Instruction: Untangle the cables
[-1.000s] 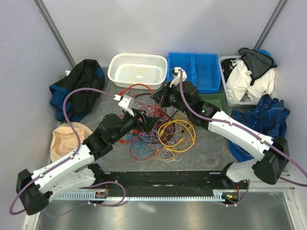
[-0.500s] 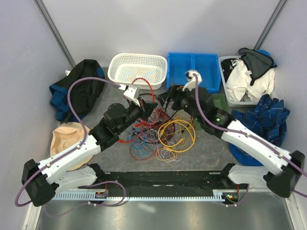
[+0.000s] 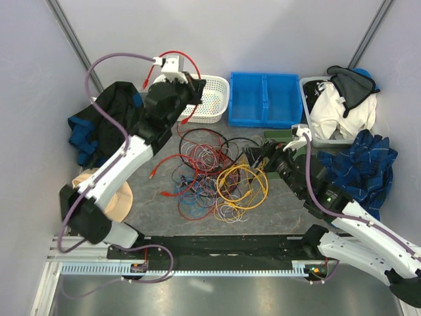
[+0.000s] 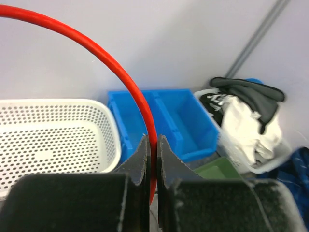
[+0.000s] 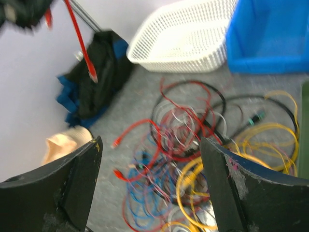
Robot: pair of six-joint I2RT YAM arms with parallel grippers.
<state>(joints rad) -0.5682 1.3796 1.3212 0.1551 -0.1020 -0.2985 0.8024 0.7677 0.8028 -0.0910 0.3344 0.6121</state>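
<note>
I need to reach outward and down with my left gripper next and let go of the red cable in the white basket (image 3: 214,100) (image 4: 55,137), which is outward and below, away from the tangled heap.
The cables (image 3: 210,174) lie in a tangled heap at mid-table: red, blue, white and black loops, with a yellow coil (image 3: 243,185) on the right. My left gripper (image 3: 196,84) is raised high over the white basket and is shut on a red cable (image 4: 120,77). That cable arches over the wrist, and its plug end (image 3: 187,120) dangles free. In the left wrist view the fingers (image 4: 141,159) pinch the red strand. My right gripper (image 5: 149,183) hangs open above the heap's right side (image 3: 255,158), with nothing between its fingers.
A white basket (image 3: 214,99) and a blue bin (image 3: 263,99) stand at the back. A clear bin of clothes (image 3: 339,112) and a blue cloth (image 3: 368,164) are at the right. A dark jacket (image 3: 108,125) and a tan hat (image 3: 115,197) lie at the left.
My left gripper shut on the red cable, taking it from my right gripper, and rose up and back toward the basket. My right gripper opened and pulled back to the right.
</note>
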